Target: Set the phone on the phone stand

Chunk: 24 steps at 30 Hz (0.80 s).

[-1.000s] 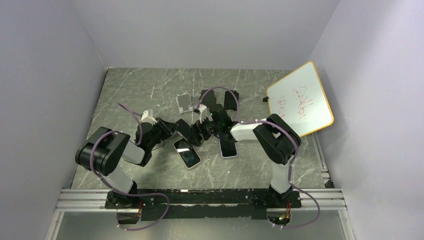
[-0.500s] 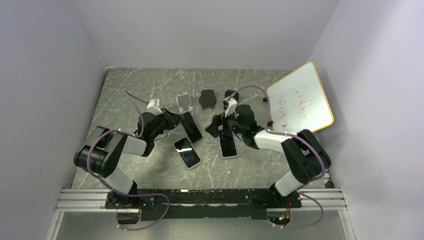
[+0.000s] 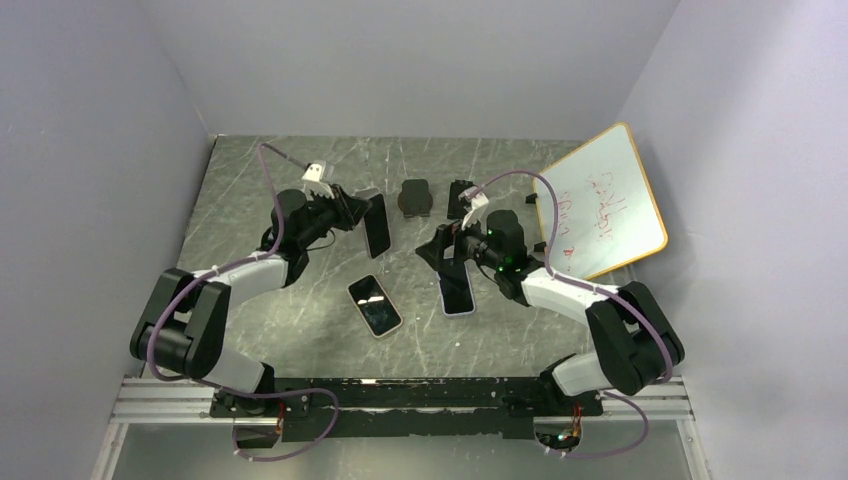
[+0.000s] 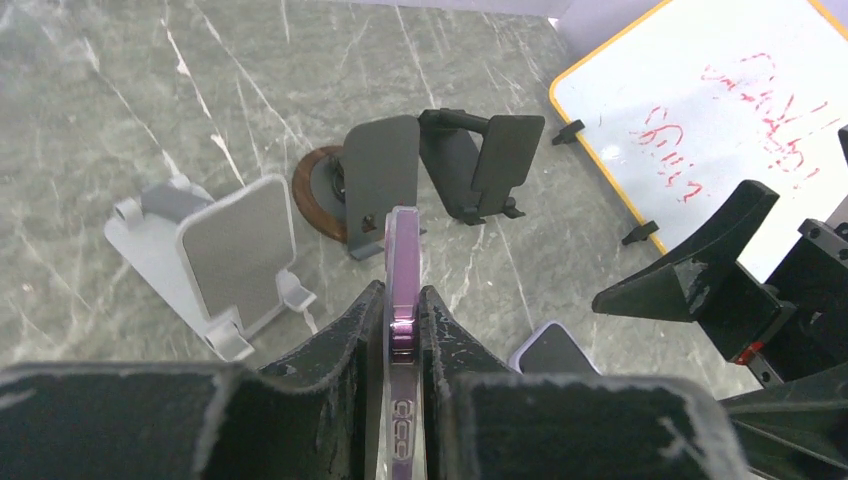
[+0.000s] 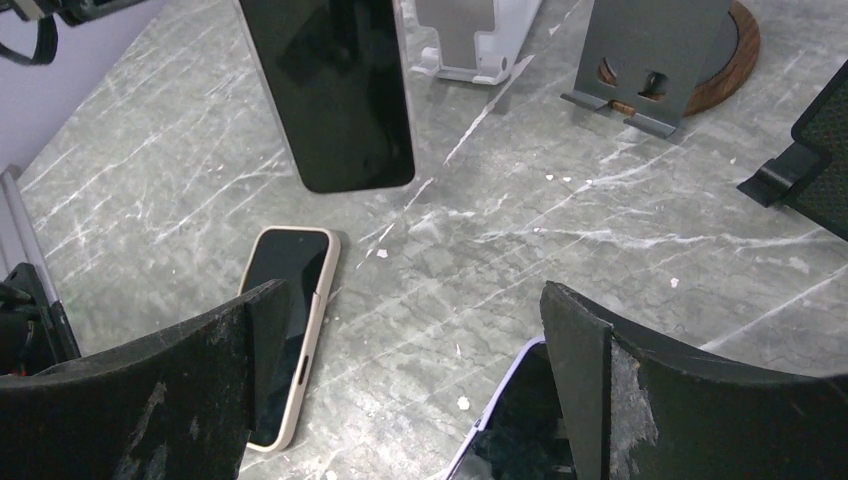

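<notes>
The phone is still hanging in front of the white stand's grey backrest (image 4: 240, 258), so the left gripper will next move outward and down to let go of the phone against it.
My left gripper (image 3: 355, 214) is shut on a purple-edged phone (image 3: 377, 224) and holds it upright off the table, just in front of the white phone stand (image 3: 366, 198). In the left wrist view the phone (image 4: 403, 262) stands edge-on between my fingers (image 4: 350, 330), with the white stand (image 4: 240, 250) down to the left. The right wrist view shows its dark screen (image 5: 335, 90) hanging in front of the white stand (image 5: 478, 35). My right gripper (image 3: 447, 250) is open and empty, low over the table.
A beige phone (image 3: 375, 305) and a lilac phone (image 3: 457, 293) lie flat on the marble table (image 3: 250, 200). A grey stand on a wooden disc (image 3: 415, 197) and a black stand (image 3: 462, 192) sit at the back. A whiteboard (image 3: 600, 195) leans at the right.
My left gripper has taken the phone over from my right gripper and carried it back towards the white stand, turning it upright. My right gripper has let go and drawn away to the right.
</notes>
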{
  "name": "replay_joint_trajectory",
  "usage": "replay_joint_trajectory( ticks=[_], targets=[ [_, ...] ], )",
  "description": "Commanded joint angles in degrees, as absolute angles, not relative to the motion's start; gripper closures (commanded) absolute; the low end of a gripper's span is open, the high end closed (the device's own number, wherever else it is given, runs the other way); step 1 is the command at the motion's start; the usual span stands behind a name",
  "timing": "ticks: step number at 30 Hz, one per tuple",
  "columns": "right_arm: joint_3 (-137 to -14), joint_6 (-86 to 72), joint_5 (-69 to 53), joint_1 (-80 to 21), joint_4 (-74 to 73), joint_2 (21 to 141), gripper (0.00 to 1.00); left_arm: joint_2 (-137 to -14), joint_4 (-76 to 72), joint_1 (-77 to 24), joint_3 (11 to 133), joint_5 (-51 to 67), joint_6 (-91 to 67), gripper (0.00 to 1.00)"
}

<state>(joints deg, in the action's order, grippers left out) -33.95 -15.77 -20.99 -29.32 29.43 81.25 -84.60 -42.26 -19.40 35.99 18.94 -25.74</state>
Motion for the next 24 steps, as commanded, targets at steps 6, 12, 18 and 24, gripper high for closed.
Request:
replay_joint_trajectory(
  ticks=[6,12,18,24],
  targets=[
    [-31.86,-15.60,-20.84,-29.01,30.25,76.85,0.00,-83.17,-38.25,-17.98,47.31,25.09,-12.58,0.95],
    [-31.63,-15.17,-20.51,-29.01,30.00,75.69,0.00,-88.92,-44.10,-15.25,54.86,35.12,-13.06,0.95],
    [-31.37,-15.02,-21.02,-29.00,29.82,75.23,0.00,-100.44,-69.08,-9.84,55.79,50.53,-27.39,0.95],
    [-31.57,-14.64,-21.38,-28.96,29.45,75.60,0.00,-107.99,-77.94,-7.71,58.23,55.37,-34.01,0.95]
  ],
)
